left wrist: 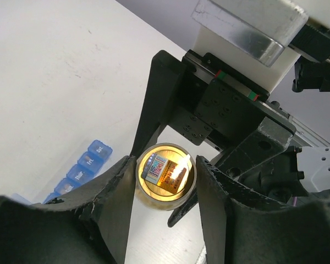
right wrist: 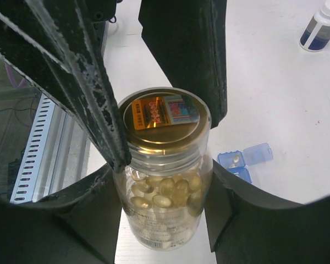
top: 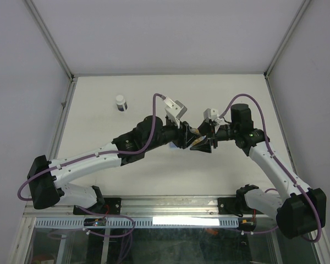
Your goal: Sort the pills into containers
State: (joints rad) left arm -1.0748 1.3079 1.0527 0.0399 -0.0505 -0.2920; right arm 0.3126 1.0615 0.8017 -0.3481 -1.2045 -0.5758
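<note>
The bottle goes outward next. It then goes down and comes free, as bare tabletop beside the white vial lies below my left gripper, to its left in the top view.
A clear bottle (right wrist: 165,220) with a gold lid (right wrist: 164,118) holds an amber cluster of pills (right wrist: 168,190). My right gripper (right wrist: 165,181) is shut on the bottle's body, holding it above the table. My left gripper (left wrist: 166,165) comes from the opposite side, its fingers (left wrist: 118,192) pressed against both sides of the gold lid (left wrist: 166,176). In the top view the two grippers meet at mid-table (top: 193,138). The blue containers strip (left wrist: 85,168) lies on the table beneath. One compartment (right wrist: 235,159) stands open with a pill inside.
A small white-capped vial (top: 121,103) stands at the back left of the table, also seen from the right wrist (right wrist: 319,27). The table's metal front rail (top: 170,206) runs between the arm bases.
</note>
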